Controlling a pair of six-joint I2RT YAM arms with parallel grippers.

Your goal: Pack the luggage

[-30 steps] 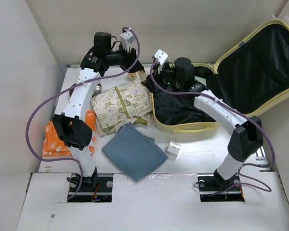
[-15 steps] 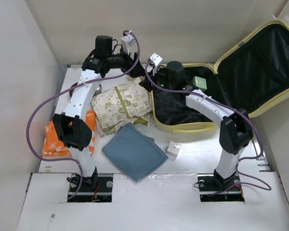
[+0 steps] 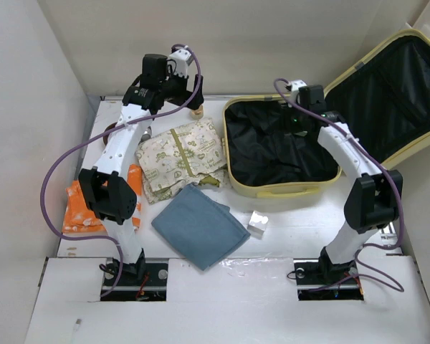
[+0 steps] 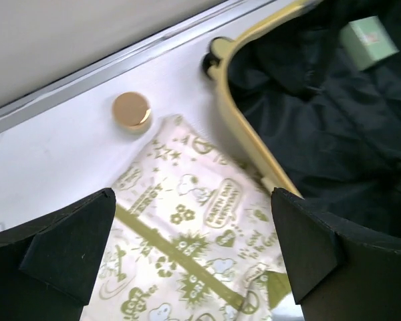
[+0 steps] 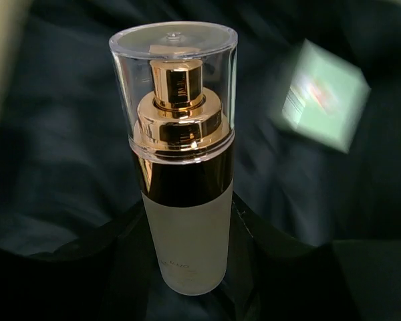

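I should next use my right gripper to lower the bottle back and toward the propped lid, onto bare lining (image 3: 305, 153) on the pale green box's near side.
The luggage (image 3: 272, 190) lies open at the back right, pale yellow with a black lining, its lid (image 3: 387, 93) propped against the wall. My right gripper (image 3: 299, 122) hangs over its far side, shut on a frosted bottle (image 5: 187, 221) with a gold pump and a clear cap. The bottle is tilted nearly flat between the right gripper's (image 5: 187, 251) fingers above the lining (image 5: 53, 134). A pale green box (image 5: 324, 93) lies in the lining. My left gripper (image 3: 192, 92) is open and holds nothing. In its own view the left gripper (image 4: 192, 197) hovers over a patterned pouch (image 4: 187, 227) beside the luggage rim (image 4: 244, 127).
The patterned pouch (image 3: 179, 158) lies left of the luggage, with a blue folded cloth (image 3: 201, 226) in front of it. An orange packet (image 3: 79, 208) lies at the left edge and a small white box (image 3: 258, 223) near the front. A gold-capped item (image 4: 131, 110) stands by the back wall.
My right arm has swung from beside the left gripper to over the luggage's far side, carrying the bottle. The left gripper has opened and drawn back a little.
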